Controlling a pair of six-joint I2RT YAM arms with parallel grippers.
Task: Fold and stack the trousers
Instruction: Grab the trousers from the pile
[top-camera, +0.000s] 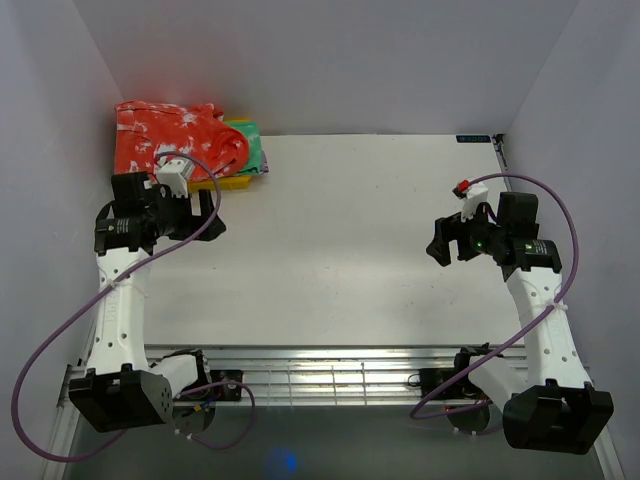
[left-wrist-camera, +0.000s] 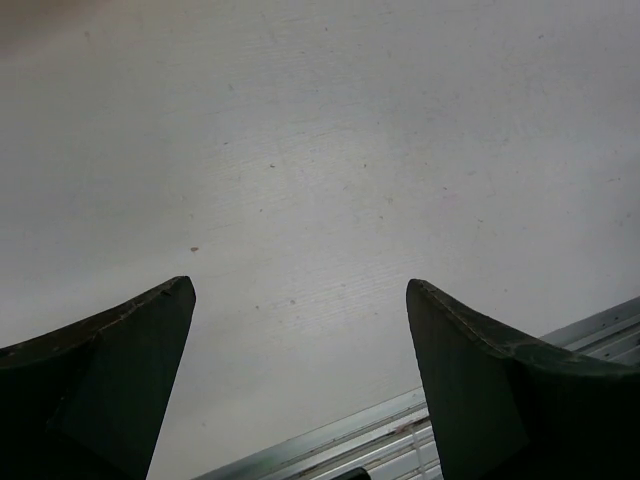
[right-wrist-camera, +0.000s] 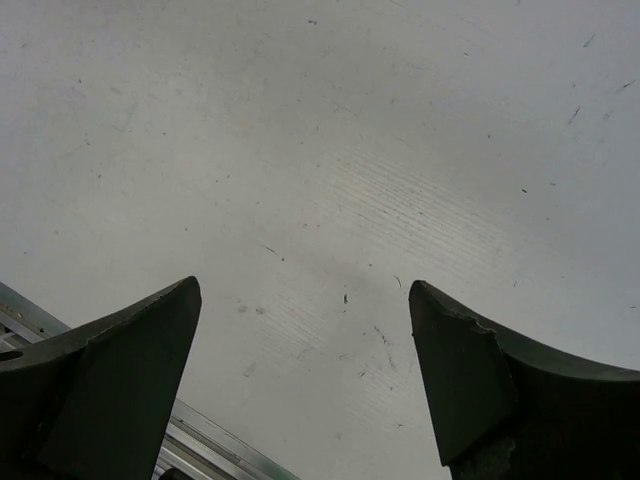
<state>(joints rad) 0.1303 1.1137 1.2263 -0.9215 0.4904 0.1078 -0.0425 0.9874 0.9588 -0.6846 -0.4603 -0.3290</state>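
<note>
My left gripper moves outward, left in the top view, onto the trousers' edge by the side panel (top-camera: 130, 137) next and closes, as the trousers top the stack.
The red-orange trousers (top-camera: 175, 140) with white splotches lie folded at the far left corner of the table, on top of a stack with a green garment (top-camera: 256, 150) in a yellow bin (top-camera: 236, 182). My left gripper (top-camera: 207, 215) is open and empty, just in front of the stack. In the left wrist view the gripper (left-wrist-camera: 300, 300) shows only bare table between its fingers. My right gripper (top-camera: 440, 243) is open and empty over the right side of the table. In the right wrist view the gripper (right-wrist-camera: 305, 300) also shows only bare table. The trousers show in neither wrist view.
The white table (top-camera: 350, 250) is walled by grey panels at the back and both sides. A metal rail (top-camera: 330, 375) runs along the near edge between the arm bases. Purple cables (top-camera: 60, 330) loop beside both arms.
</note>
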